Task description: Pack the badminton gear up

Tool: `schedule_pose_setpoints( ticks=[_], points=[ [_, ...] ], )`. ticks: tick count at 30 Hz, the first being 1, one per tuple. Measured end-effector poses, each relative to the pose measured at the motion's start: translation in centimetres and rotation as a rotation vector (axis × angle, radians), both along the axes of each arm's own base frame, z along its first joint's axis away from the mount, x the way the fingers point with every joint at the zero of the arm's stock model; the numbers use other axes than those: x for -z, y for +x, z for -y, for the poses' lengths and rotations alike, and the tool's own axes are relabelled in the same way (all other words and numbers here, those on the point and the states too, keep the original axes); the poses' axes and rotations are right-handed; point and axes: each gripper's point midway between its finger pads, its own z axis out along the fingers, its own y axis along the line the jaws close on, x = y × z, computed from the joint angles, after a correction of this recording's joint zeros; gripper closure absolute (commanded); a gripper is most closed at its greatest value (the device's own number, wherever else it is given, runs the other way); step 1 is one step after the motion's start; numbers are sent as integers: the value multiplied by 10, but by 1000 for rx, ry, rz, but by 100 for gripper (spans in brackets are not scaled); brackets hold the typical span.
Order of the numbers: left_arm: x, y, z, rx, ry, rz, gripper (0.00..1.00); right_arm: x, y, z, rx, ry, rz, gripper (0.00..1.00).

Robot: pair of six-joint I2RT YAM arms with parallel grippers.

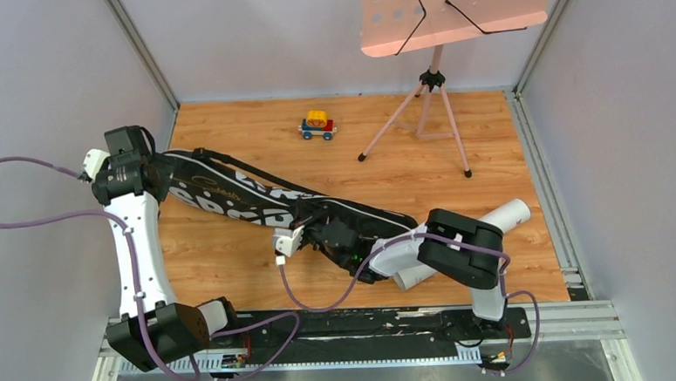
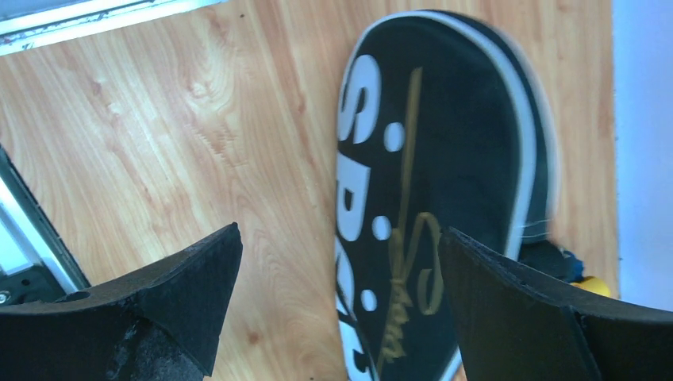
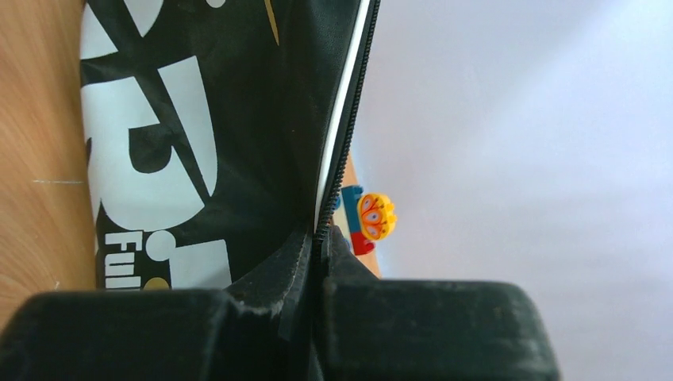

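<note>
The bag [image 1: 257, 203] lies slantwise across the table, so my right gripper needs to pull its zipper edge sideways toward the white tube next and let go.
The long black bag [image 1: 257, 203] with white lettering lies slantwise across the wooden table, from far left to centre right. Above its left end hovers my left gripper [image 1: 161, 175], open; in the left wrist view the gripper [image 2: 341, 266] has nothing between its fingers, and the bag [image 2: 444, 159] lies below. My right gripper [image 1: 312, 222] is shut on the bag's zipper edge [image 3: 321, 238] near the bag's middle. A white tube [image 1: 512, 211] lies at the right, partly hidden behind the right arm.
A small red-yellow-blue toy car [image 1: 318, 126] stands at the back centre, also seen past the bag as the toy car [image 3: 369, 216]. A pink perforated music stand [image 1: 439, 107] on a tripod stands at the back right. Grey walls enclose the table.
</note>
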Motion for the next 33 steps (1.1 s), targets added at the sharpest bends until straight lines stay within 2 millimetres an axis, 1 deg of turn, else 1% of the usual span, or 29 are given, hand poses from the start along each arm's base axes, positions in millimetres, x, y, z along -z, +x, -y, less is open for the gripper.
schedule_pose_setpoints(
  ticks=[4, 6, 8, 11, 14, 18, 20, 24, 26, 30, 33],
  points=[
    [-18, 5, -2, 2, 18, 45, 0, -3, -21, -10, -41, -28, 108, 100],
    [-20, 7, -3, 3, 24, 53, 0, 0, -28, -15, -54, -34, 141, 100],
    [-18, 6, -4, 7, 30, 47, 0, 3, -34, -17, -68, -40, 154, 100],
    [-7, 3, -6, 10, 30, 21, 0, 8, -40, -15, -92, -41, 154, 100],
    [12, -5, -8, 6, 16, -34, 0, 10, -44, -8, -113, -40, 135, 100],
    [31, -12, -8, 7, -15, -75, 0, 7, -41, 5, -114, -21, 109, 100],
    [36, -12, -6, 12, -35, -79, 0, 5, -36, 11, -105, -9, 98, 100],
    [37, -8, -3, 34, -62, -62, 1, 4, -31, 24, -91, 9, 75, 100],
    [40, -5, 0, 50, -76, -55, 4, 3, -29, 30, -84, 20, 63, 100],
    [54, -5, 7, 76, -115, -64, 8, 4, -26, 39, -74, 29, 50, 100],
    [62, -6, 12, 90, -143, -71, 11, 9, -27, 50, -71, 29, 40, 100]
  ],
)
